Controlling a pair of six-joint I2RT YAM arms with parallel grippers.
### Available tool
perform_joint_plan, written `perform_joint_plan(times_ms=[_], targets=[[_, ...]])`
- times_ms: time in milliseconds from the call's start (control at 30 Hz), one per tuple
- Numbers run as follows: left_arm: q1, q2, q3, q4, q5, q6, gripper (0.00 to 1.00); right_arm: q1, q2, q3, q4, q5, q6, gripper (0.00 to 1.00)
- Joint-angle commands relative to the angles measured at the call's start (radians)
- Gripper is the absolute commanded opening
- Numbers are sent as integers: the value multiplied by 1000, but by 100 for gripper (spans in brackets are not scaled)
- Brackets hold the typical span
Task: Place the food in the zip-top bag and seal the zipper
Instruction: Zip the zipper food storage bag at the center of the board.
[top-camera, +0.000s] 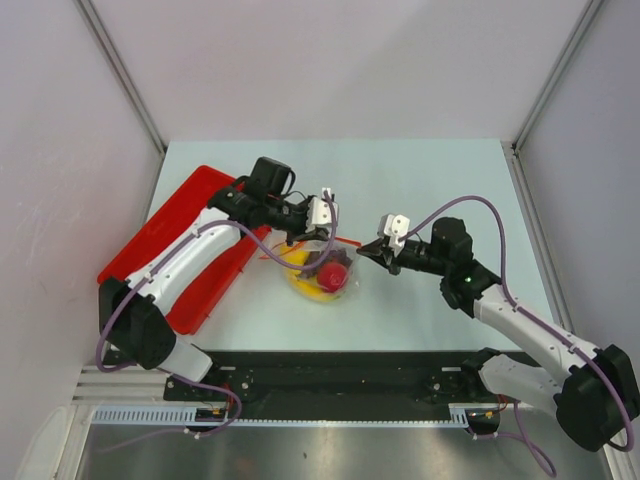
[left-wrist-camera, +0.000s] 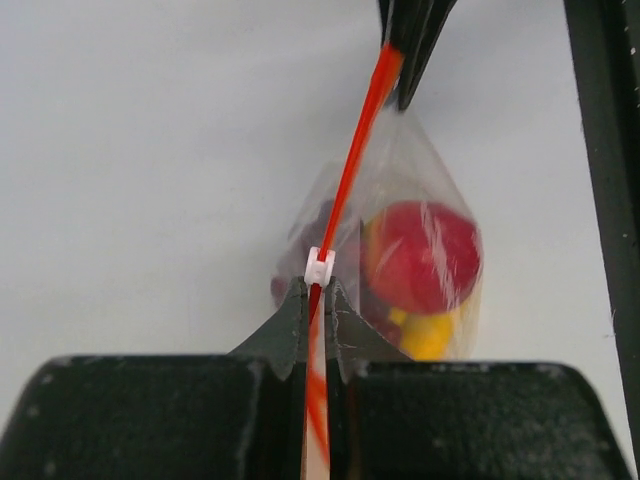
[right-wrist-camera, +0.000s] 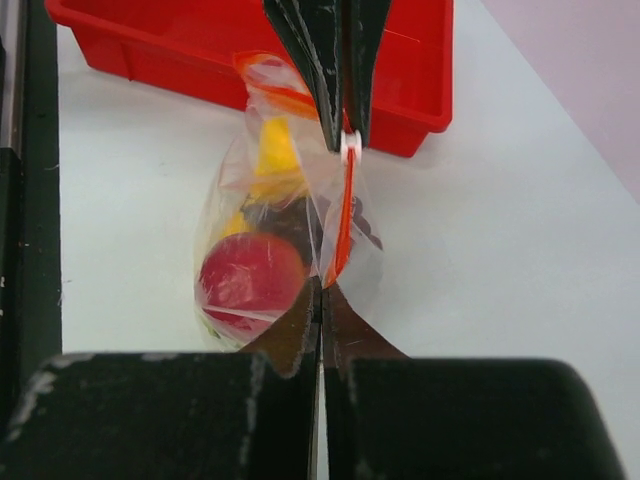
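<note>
My left gripper will move along to the zipper's loose end (top-camera: 267, 257), as the zipper is still open ahead of the slider, and then go partway down toward the tabletop and let go.
The clear zip-top bag (top-camera: 322, 275) hangs between my two grippers just above the table. Inside it are a red round fruit (top-camera: 333, 275), a yellow banana bunch (right-wrist-camera: 275, 150) and dark grapes (right-wrist-camera: 290, 220). The red-orange zipper (top-camera: 345, 240) is stretched taut between the grippers. My left gripper (top-camera: 300, 237) is shut on the zipper (left-wrist-camera: 355, 160) right behind its white slider (left-wrist-camera: 319, 266). My right gripper (top-camera: 368, 250) is shut on the zipper's other end (right-wrist-camera: 343, 215). The slider also shows in the right wrist view (right-wrist-camera: 349, 148), against the left gripper's fingers (right-wrist-camera: 330, 60).
A red tray (top-camera: 185, 200) lies at the table's left, partly under the left arm, and shows behind the bag in the right wrist view (right-wrist-camera: 200, 40). Grey walls enclose the table on three sides.
</note>
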Motion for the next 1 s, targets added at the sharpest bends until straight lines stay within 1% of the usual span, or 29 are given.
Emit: perform_joint_plan(times_ms=[0,233,567,667,833,967], targets=[[87,-31,-20,-73,-69,81,0,-41,-53,6,-4,3,-20,0],[174,-63,-49,-116,-112,134,0,-128,-88,8,-55,17,-16,0],[240,-86,-70,-148,-153,173,0,-254,-139,8,-153,-27,-58,0],[263,-89,-67,-130,-167,164,0,-285,-150,8,-162,-37,-59,0],[274,-87,-49,-113,-161,130,0,-305,-147,6,-127,-31,-69,0],[266,-110,-35,-124,-103,99,0,-303,-174,8,-120,-67,-31,0]])
